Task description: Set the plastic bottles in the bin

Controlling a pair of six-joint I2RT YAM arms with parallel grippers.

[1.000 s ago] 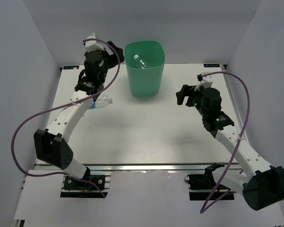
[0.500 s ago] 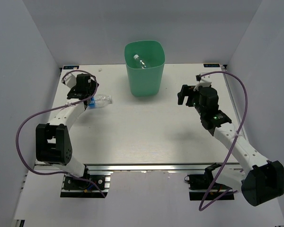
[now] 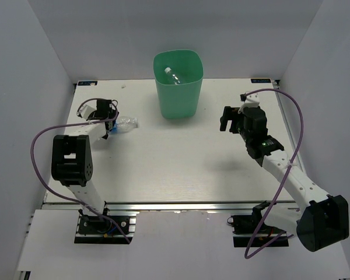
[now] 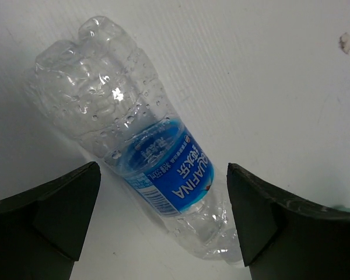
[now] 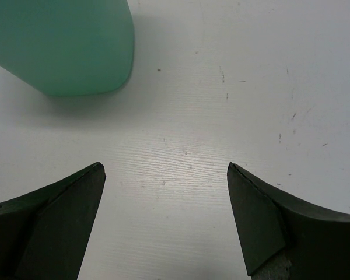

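The bottle's middle part is still ahead of the open fingers, so the robot's left gripper should next move outward and slightly down to the bottle's blue label (image 3: 114, 128) (image 4: 168, 167) and close there.
A clear plastic bottle with a blue label (image 3: 125, 123) lies on its side on the white table at the far left. In the left wrist view the bottle (image 4: 146, 157) lies between my open fingers, untouched. My left gripper (image 3: 109, 121) is open, low over the table beside the bottle's neck end. The mint-green bin (image 3: 178, 84) stands at the back centre with another clear bottle (image 3: 174, 76) inside it. My right gripper (image 3: 226, 118) is open and empty, right of the bin, whose wall shows in the right wrist view (image 5: 58, 46).
Grey walls enclose the table (image 3: 175, 163) on the left, back and right. Purple cables loop off both arms. A small white scrap (image 4: 346, 42) lies on the table near the bottle.
My left arm has swung from beside the bin down and left to the table, and its gripper now sits open at the bottle. My right arm has barely shifted.
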